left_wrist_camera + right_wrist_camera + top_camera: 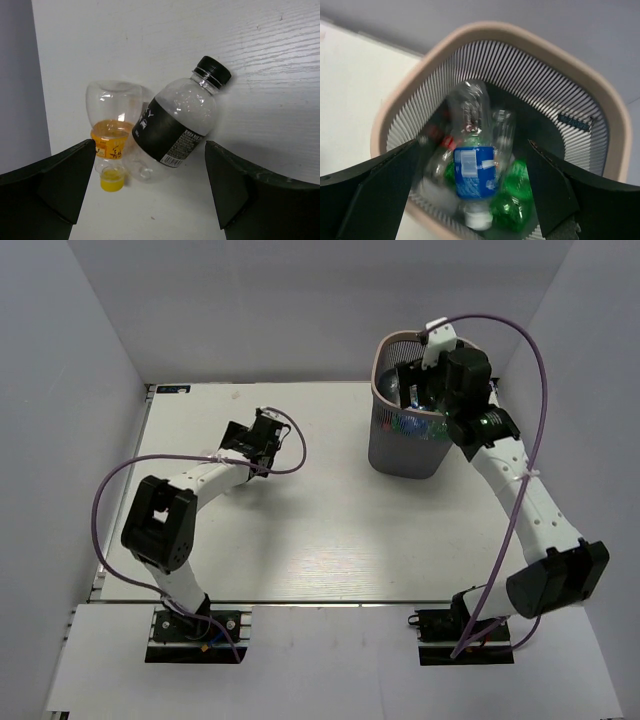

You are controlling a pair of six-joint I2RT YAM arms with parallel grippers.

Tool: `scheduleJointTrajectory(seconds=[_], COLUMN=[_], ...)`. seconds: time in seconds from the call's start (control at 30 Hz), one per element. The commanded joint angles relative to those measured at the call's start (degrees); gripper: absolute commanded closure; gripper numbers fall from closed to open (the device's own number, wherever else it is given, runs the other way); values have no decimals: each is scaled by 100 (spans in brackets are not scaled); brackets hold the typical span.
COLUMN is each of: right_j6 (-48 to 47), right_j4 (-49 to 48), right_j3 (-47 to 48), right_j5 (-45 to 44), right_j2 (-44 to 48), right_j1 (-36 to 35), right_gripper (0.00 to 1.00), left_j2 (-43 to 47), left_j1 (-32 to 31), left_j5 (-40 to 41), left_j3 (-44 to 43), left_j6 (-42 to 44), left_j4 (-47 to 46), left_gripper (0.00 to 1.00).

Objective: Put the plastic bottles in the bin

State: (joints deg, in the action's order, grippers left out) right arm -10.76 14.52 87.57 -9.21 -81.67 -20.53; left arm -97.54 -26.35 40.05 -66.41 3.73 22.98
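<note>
The bottle's black label [165, 134] is below my left gripper, between its open fingers in the wrist view. Next I will lower the fingers on both sides of it and close them.
In the left wrist view two plastic bottles lie touching on the white table: a clear one with an orange label and cap [111, 131] and a clear one with a black label and cap [175, 125]. My left gripper [150, 185] hangs open just short of them and touches neither. The top view shows this gripper [262, 435] over the table's left half, with both bottles hidden beneath it. My right gripper [472, 147] stands open over the bin [600, 100]. A blurred blue-labelled bottle [474, 172] is in the bin below its fingers, touching neither. Green bottles [512, 200] and a red-capped one lie inside the bin.
The bin [405, 455] stands at the table's back right, close to the grey back wall. A grey side wall borders the table on the left [20, 75]. Purple cables loop off both arms.
</note>
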Motion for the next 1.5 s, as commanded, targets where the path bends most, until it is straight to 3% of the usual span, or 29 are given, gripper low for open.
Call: scheduleJointTrajectory(seconds=[0.0,0.33,0.47,0.7,0.8,0.93,1.03,1.07,1.1,1.3,1.47], right_j6=[-163,259,373,488,453,426,216,180,119,-320,-995], right_j4=[200,437,446,464,376,-368,-783,-898,-1038,-864,-206], right_j3=[-257,-1505,-1795,-1936,-2164,-2666,-3096,-3332,-3508,-4019,-4634], right_j5=[877,1281,1396,1501,1598,1730,2194,2361,2441,2749,3389], right_j2=[730,1741,1988,2181,2400,2919,3393,3507,3787,4325,4791], right_j1=[190,550,586,700,726,770,805,814,814,832,832], right_gripper=[10,10,10,10,10,10,45,82,98,100,100], left_j2=[-177,-556,-775,-882,-653,-258,24,24,76,77,-412], left_j1=[139,455,455,455,332,279,227,174,174,121,-45], left_j5=[-302,-1430,-2131,-2765,-3336,-4275,-4883,-4997,-5251,-6322,-7868], left_j3=[-275,-293,-293,-495,-670,-1215,-2153,-2357,-2576,-3650,-3984], left_j6=[514,726,726,656,595,34,-388,-512,-635,-1575,-3022], left_j4=[-171,-145,-93,198,198,259,111,49,-65,-1004,-3043], left_gripper=[0,4,16,53,63,87,88,88,89,89,89])
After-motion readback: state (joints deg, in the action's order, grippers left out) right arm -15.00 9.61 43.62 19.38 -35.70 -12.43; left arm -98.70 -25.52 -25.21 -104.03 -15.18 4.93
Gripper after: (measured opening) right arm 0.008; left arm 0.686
